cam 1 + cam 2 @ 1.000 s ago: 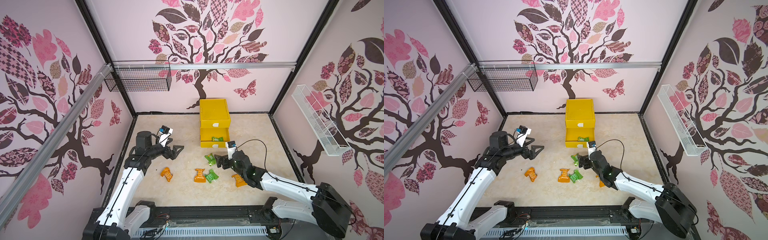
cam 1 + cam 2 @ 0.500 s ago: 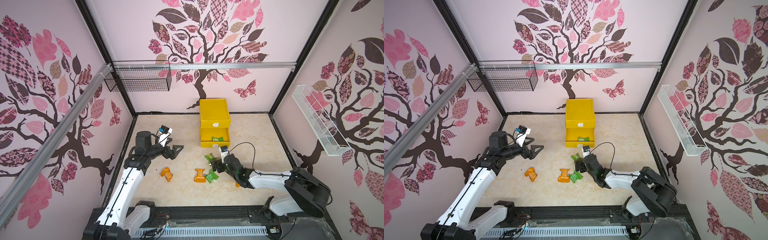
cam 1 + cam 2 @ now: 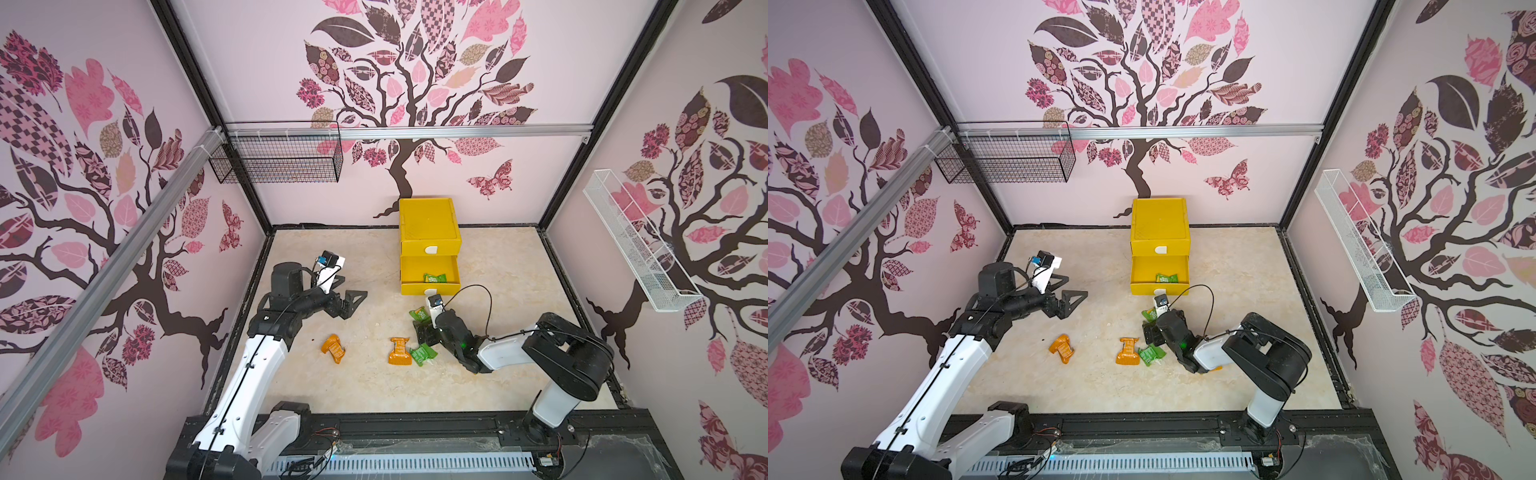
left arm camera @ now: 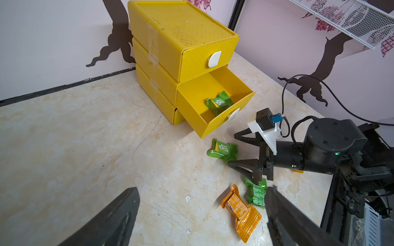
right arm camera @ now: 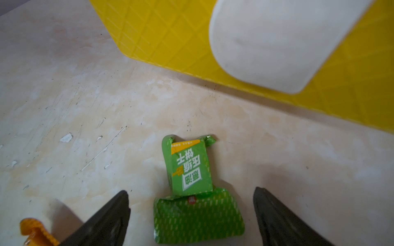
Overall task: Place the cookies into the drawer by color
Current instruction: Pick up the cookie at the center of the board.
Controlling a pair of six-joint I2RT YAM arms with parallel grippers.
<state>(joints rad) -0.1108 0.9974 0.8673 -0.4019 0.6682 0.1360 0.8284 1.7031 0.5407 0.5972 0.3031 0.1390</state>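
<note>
My right gripper lowers a little next and brings its fingers together across the green cookie's middle [image 3: 419, 314] [image 5: 191, 174], because they already stand open on both sides of it.
The yellow drawer [image 3: 430, 232] [image 3: 1158, 230] stands at the back wall. Its middle tray is pulled out with one green cookie [image 3: 434, 277] [image 4: 219, 102] inside. My right gripper [image 3: 424, 328] [image 4: 232, 150] [image 5: 191, 191] is open and low on the floor just in front of that tray. Its fingers straddle a green cookie [image 5: 191, 191] [image 4: 222, 149] without touching it. Another green cookie [image 3: 423, 354] lies beside an orange cookie [image 3: 400, 351]. A second orange cookie [image 3: 333, 348] lies further left. My left gripper [image 3: 353, 301] [image 4: 201, 189] hovers open and empty, left of the drawer.
The drawer's top and bottom trays are shut. A black wire basket [image 3: 276, 160] hangs on the back-left wall and a white mesh basket [image 3: 631, 245] on the right wall. A black rail [image 3: 415, 424] runs along the front edge. An orange packet edge [image 4: 297, 170] peeks from under the right arm.
My right arm has folded back and its gripper has slid slightly left, settling round the green cookie in front of the drawer. The left arm has not moved.
</note>
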